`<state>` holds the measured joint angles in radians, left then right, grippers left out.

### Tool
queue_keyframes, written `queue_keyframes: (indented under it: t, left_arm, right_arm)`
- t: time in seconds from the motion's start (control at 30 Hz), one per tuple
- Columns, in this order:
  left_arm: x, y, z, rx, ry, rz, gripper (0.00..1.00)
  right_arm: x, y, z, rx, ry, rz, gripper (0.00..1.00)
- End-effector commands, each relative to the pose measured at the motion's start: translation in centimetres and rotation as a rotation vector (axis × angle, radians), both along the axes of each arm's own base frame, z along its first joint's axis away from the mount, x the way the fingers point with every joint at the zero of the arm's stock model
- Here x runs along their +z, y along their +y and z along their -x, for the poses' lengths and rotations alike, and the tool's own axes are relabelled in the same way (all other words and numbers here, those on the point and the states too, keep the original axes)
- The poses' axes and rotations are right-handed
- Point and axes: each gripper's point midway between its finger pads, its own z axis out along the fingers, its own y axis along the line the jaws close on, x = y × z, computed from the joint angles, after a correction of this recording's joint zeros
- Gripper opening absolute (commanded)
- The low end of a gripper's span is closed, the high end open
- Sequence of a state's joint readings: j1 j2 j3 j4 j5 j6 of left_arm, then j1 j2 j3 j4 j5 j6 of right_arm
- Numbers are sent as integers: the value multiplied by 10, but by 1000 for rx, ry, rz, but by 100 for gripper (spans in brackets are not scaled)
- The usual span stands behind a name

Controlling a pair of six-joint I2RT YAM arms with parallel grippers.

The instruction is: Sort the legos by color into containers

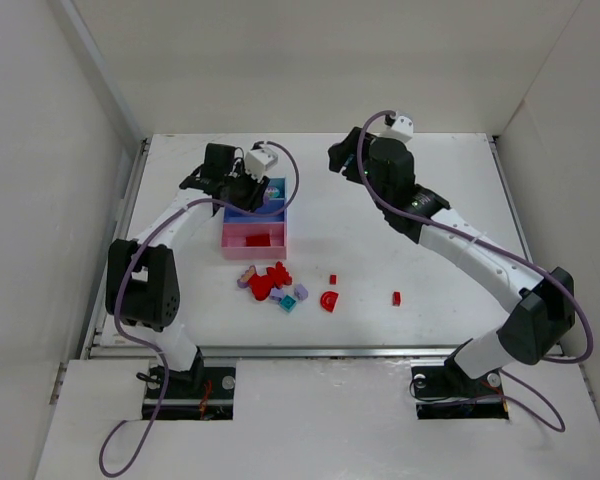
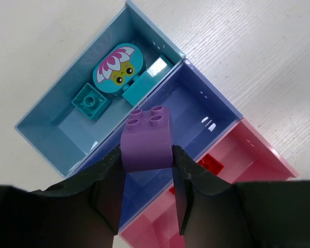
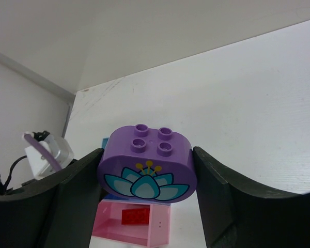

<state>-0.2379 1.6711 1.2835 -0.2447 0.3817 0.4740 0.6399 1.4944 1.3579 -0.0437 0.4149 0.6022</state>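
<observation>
My right gripper needs to take the rounded brick to the left in the top view, over the purple-blue tray that matches its color, and let go.
My left gripper (image 2: 147, 160) is shut on a lilac brick (image 2: 147, 138) and holds it above the purple-blue tray (image 2: 206, 111), the middle of three joined trays. The light blue tray (image 2: 51, 119) holds three teal bricks, one round with a flower face (image 2: 119, 70). The pink tray (image 2: 258, 150) holds a red brick (image 2: 209, 163). My right gripper (image 3: 147, 173) is shut on a rounded lilac brick with a teal flower (image 3: 147, 165), held in the air right of the trays (image 1: 275, 240). Loose legos (image 1: 268, 283) lie in front of the trays, mostly red, some lilac and teal.
A red arch piece (image 1: 328, 300) and two small red bricks (image 1: 332, 279) (image 1: 396, 297) lie right of the pile. White walls stand at the left, back and right of the table. My left gripper (image 1: 242, 190) and right gripper (image 1: 338, 160) are near the back.
</observation>
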Motion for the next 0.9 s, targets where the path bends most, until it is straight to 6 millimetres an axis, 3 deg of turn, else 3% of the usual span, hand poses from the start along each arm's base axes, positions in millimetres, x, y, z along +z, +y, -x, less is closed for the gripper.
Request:
queue_keyframes:
  t: [0.0,0.13,0.3,0.5,0.63,0.67,0.73,0.77,0.8,0.87]
  left_arm:
    - [5,2,-14,0,-16,-8,24]
    - [-3,2,-7,-17,40,-24,45]
    - [7,2,-7,-39,12,-27,76]
    - [59,4,-26,49,-60,62,78]
    - [95,45,-39,288,-94,154,78]
    - [104,66,-41,392,-122,138,78]
    - [109,109,-42,598,-134,137,78]
    - [102,116,-39,628,-109,142,78]
    - [105,139,-36,710,-128,123,78]
    - [91,149,-26,755,-105,101,78]
  right_arm:
    - [12,-3,-3,-2,-46,-3,0]
    - [16,-4,-1,10,-57,9,0]
    - [23,-6,1,15,-80,37,0]
    - [17,26,-5,157,-70,50,0]
    - [-14,68,-20,277,-13,64,0]
    - [-19,79,-21,308,-6,64,0]
    - [-39,108,-29,387,35,71,3]
    - [-46,123,-28,424,49,73,3]
    - [-52,131,-32,450,62,74,5]
    - [-74,165,-34,542,105,78,7]
